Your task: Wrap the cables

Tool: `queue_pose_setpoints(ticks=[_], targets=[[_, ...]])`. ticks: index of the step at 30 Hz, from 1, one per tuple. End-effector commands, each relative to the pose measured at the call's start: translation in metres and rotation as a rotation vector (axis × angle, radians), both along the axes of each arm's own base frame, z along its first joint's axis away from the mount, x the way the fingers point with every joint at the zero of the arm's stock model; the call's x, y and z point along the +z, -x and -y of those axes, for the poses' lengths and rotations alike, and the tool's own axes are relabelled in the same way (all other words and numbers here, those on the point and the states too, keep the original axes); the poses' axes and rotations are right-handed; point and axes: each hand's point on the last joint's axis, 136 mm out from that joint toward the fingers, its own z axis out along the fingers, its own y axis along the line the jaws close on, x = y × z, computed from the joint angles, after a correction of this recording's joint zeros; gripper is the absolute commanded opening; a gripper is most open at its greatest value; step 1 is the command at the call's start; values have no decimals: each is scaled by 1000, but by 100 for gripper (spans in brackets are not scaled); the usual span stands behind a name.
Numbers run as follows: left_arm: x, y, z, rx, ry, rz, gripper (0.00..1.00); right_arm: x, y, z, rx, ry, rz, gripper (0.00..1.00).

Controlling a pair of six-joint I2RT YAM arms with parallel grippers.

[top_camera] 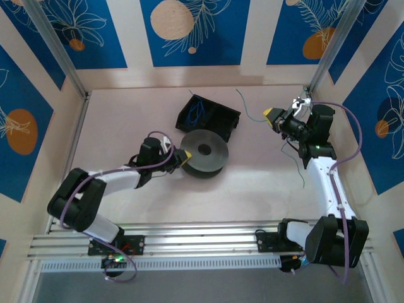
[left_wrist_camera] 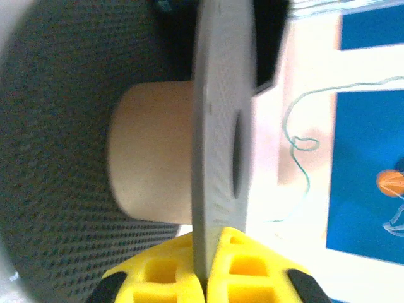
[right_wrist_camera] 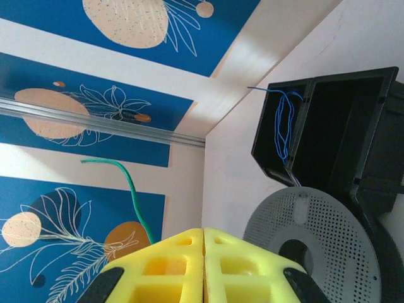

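The spool's flat side faces up. My left gripper should go up, tilt until its fingers point down, and let go of the spool's rim upright on the tabletop beside the black tray.
A grey perforated spool (top_camera: 205, 151) lies mid-table. My left gripper (top_camera: 183, 158) is shut on the edge of its upper flange (left_wrist_camera: 218, 126), the yellow fingertips (left_wrist_camera: 205, 278) pinching the thin disc beside the tan core (left_wrist_camera: 151, 151). A green cable (top_camera: 251, 110)'s free end sticks up in the air from my right gripper (top_camera: 271, 115), and the rest trails down toward the right arm. In the right wrist view the jaws (right_wrist_camera: 203, 237) are shut, and the green cable (right_wrist_camera: 129, 189) rises in the air from behind the left finger. A blue cable (top_camera: 197, 112) lies coiled in the black tray (top_camera: 211, 117).
The black tray (right_wrist_camera: 341, 126) stands tilted just behind the spool (right_wrist_camera: 315, 233), with the blue cable (right_wrist_camera: 282, 123) inside. The green cable (left_wrist_camera: 297, 142) hangs in the air right of the spool. Walls close the table on three sides.
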Motion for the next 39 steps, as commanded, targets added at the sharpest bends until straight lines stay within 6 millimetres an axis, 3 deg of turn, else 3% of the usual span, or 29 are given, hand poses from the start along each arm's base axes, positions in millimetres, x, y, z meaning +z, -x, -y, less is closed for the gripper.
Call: queue_pose_setpoints(ticks=[1,6,8,11,20,26,27,30,32,39], targets=[[23,4,-12,26,-42,55,0,13,11,-7,45,28,45,0],[80,27,-54,128,-339,179,0,10,15,-7,54,35,46,0],[90,33,-67,134,-463,195,0,9,17,-10,64,39,52,0],[92,36,-70,112,-622,195,0,5,18,-11,62,41,46,0],[85,20,-30,36,-1045,242,0,-9,22,-13,57,39,22,0],[71,10,-5,23,-1027,213,0,-15,23,-16,69,37,7,0],[70,9,0,11,-1027,208,5,-15,23,-16,71,38,11,0],[71,11,11,-16,-1016,201,50,-17,24,-15,69,46,4,0],[73,12,16,-22,-991,200,68,-19,24,-15,70,46,-1,0],[97,16,17,-30,-936,221,83,-28,26,-15,70,40,-17,0]])
